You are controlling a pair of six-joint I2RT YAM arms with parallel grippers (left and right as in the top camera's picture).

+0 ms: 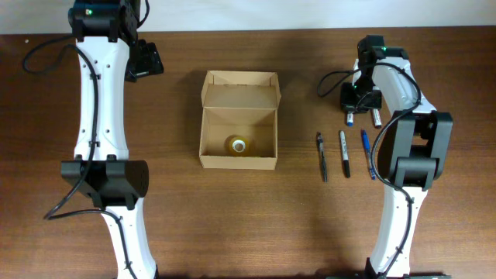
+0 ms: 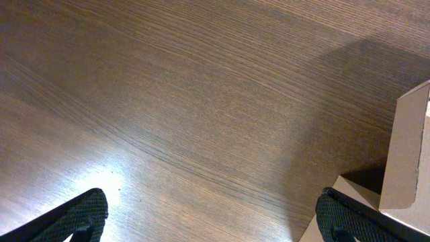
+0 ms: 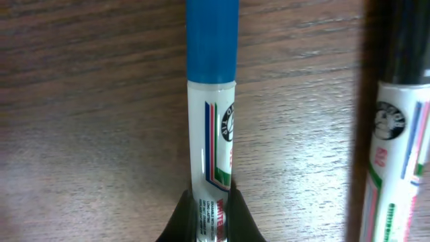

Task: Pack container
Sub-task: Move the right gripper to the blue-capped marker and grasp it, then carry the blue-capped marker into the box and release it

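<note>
My right gripper brings the marker up, across left in the overhead view and down into the container (image 1: 246, 135) next, then releases it, since the lid stands open.
The container, a tan cardboard box (image 1: 213, 116), stands open at the table's middle with its flap lid folded back. A small yellowish round object (image 1: 238, 144) lies inside. A box corner shows in the left wrist view (image 2: 410, 161). My right gripper (image 1: 360, 102) is at the far right, shut on a white marker with a blue cap (image 3: 211, 101); its fingers (image 3: 211, 218) pinch the barrel low over the table. My left gripper (image 1: 145, 58) is open and empty (image 2: 211, 218) over bare wood, left of the box.
A black-capped marker (image 3: 396, 134) lies just right of the held one, also seen from overhead (image 1: 377, 116). A thin black pen (image 1: 322, 156), a black marker (image 1: 345, 153) and a blue marker (image 1: 366, 153) lie in a row right of the box.
</note>
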